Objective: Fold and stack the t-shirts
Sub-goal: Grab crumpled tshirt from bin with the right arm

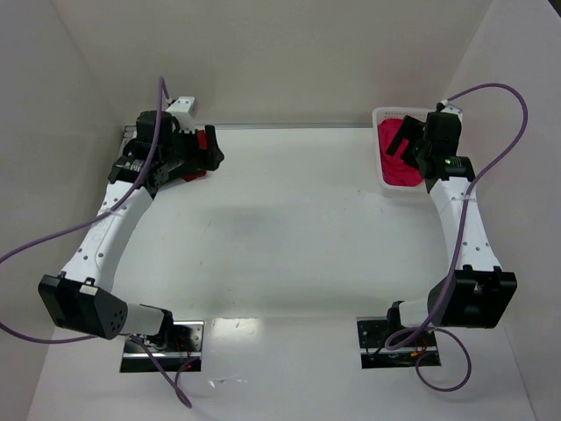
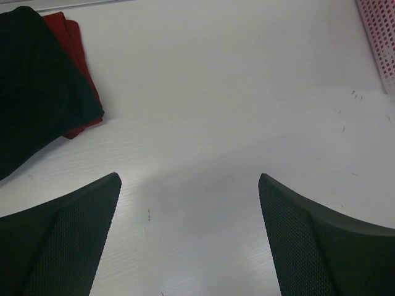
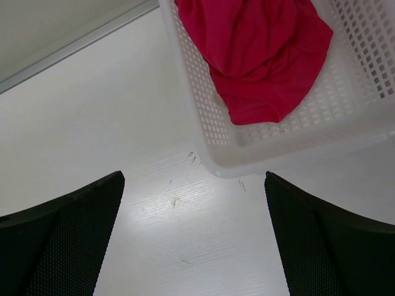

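I should move my right gripper outward over the basket's rim next and down to the crumpled t-shirt's fold (image 1: 388, 139) (image 3: 231, 52), because it lies below and outward, bunched into a fold.
A black t-shirt (image 2: 37, 92) lies folded on a darker red t-shirt (image 2: 77, 46) at the far left of the table; in the top view a red edge (image 1: 195, 174) shows under the left arm. My left gripper (image 2: 189, 176) (image 1: 210, 151) hovers open over bare table just right of that stack, holding nothing. A crimson-pink t-shirt (image 3: 259, 55) (image 1: 399, 165) lies crumpled in the white basket (image 3: 213, 123). Just short of the basket's near corner, my right gripper (image 3: 194, 175) (image 1: 405, 139) is open and empty.
The perforated basket (image 1: 379, 118) stands at the far right corner, and its edge (image 2: 378, 37) shows in the left wrist view. White walls close in the table on three sides. Purple cables loop from both arms.
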Robot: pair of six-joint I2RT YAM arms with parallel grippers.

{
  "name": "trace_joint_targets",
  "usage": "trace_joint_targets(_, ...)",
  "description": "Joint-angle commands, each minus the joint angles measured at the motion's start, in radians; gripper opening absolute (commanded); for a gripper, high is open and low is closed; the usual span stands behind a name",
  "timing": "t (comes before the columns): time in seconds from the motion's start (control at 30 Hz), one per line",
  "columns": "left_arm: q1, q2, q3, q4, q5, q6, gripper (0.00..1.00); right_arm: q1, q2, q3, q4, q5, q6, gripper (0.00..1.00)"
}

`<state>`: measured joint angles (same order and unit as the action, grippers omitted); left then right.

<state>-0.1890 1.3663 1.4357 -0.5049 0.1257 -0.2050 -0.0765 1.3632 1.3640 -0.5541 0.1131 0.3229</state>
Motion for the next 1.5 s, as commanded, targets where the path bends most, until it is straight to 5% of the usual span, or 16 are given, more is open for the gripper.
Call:
trace_joint_targets(0.0,-0.006,-0.041,-0.017,0.058,-0.006,0.024,1.00,-0.003,-0.036,0.032,0.057,-0.032,0.010,1.00)
trace_joint_targets(0.23,-0.006,-0.032,0.046,0.083,0.115,0.001,1.00,-0.003,0.046,0.179,0.066,-0.115,0.054,1.00)
trace_joint_targets(0.57,-0.015,0.095,0.196,0.095,0.132,-0.001,1.00,-0.003,0.396,0.444,0.050,-0.020,0.038,1.00)
trace_joint_targets(0.8,-0.032,0.211,0.227,0.082,0.085,0.061,1.00,-0.003,0.753,0.815,-0.069,0.161,0.059,1.00)
trace_joint_targets(1.1,-0.043,0.298,0.250,0.085,0.083,0.036,1.00,-0.012,1.152,1.235,-0.265,0.210,0.116,1.00)
trace_joint_targets(1.37,-0.052,0.298,0.232,0.074,0.029,0.036,1.00,-0.022,1.102,1.039,-0.178,0.292,0.143,0.99)
trace_joint_targets(1.47,-0.052,0.298,0.232,0.074,0.040,0.027,1.00,-0.031,1.083,0.991,-0.165,0.283,0.163,0.89)
